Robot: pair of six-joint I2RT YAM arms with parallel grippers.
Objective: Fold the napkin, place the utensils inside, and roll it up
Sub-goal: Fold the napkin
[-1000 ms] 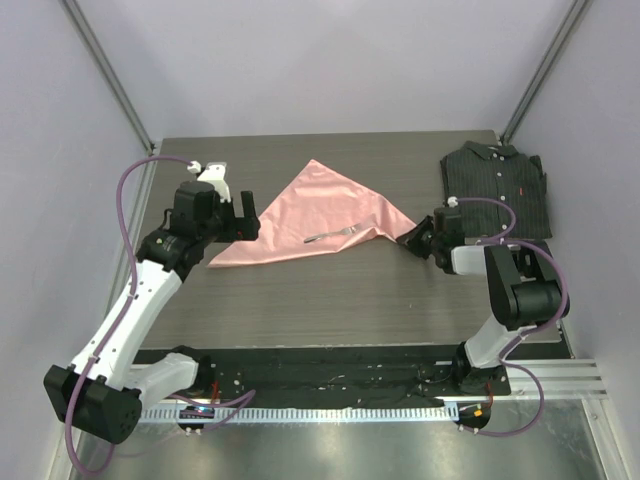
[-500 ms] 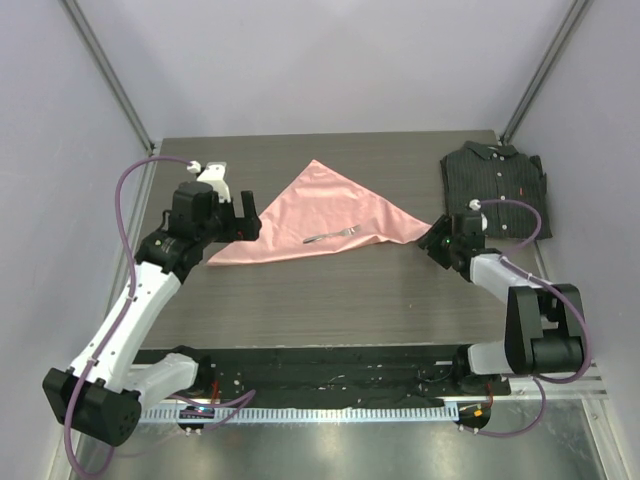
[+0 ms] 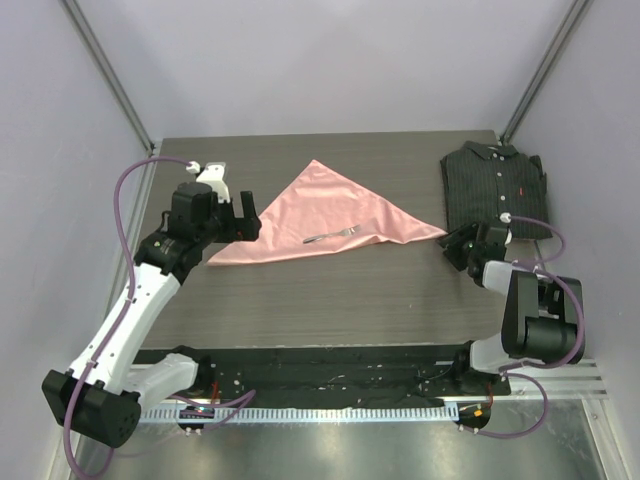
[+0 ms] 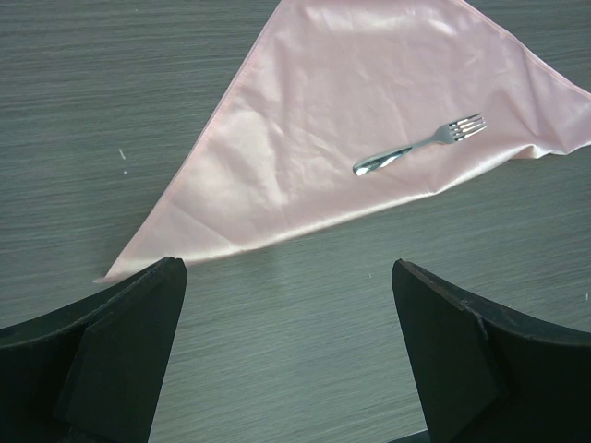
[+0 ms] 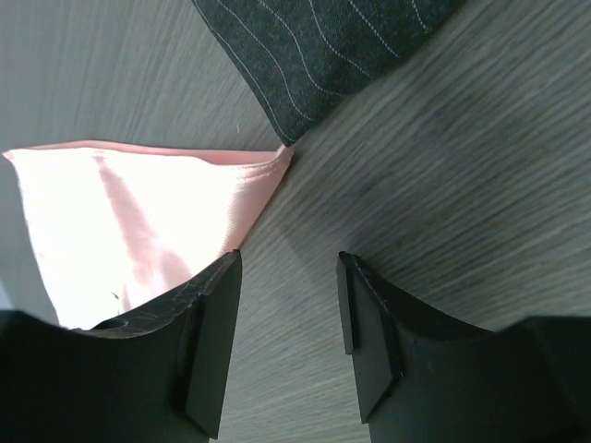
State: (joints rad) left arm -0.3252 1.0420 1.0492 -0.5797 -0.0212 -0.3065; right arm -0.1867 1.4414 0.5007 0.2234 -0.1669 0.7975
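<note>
I should move my right gripper gently outward and onto the napkin's tip by the shirt's corner [image 3: 441,235] [image 5: 275,168] and close it there, because that tip is still beyond my open fingers.
The salmon-pink napkin [image 3: 335,210] lies flat on the table, folded into a triangle, also seen in the left wrist view [image 4: 369,120] and the right wrist view [image 5: 138,212]. A small silver fork [image 3: 331,236] rests on it near its long near edge [image 4: 417,148]. My left gripper [image 3: 247,217] hovers open just off the napkin's left corner, nothing between its jaws [image 4: 288,305]. My right gripper [image 3: 458,246] stands open over bare table just right of the napkin's right tip [image 5: 288,277], holding nothing.
A dark pinstriped folded shirt [image 3: 495,187] lies at the back right, just behind the right gripper; its corner [image 5: 323,55] nearly meets the napkin's tip. Grey walls and frame posts bound the wooden table [image 3: 330,300].
The right gripper let go of the napkin's right corner, opened, and drew back to the right. The napkin's right tip now lies stretched out flat. The left arm has not moved.
</note>
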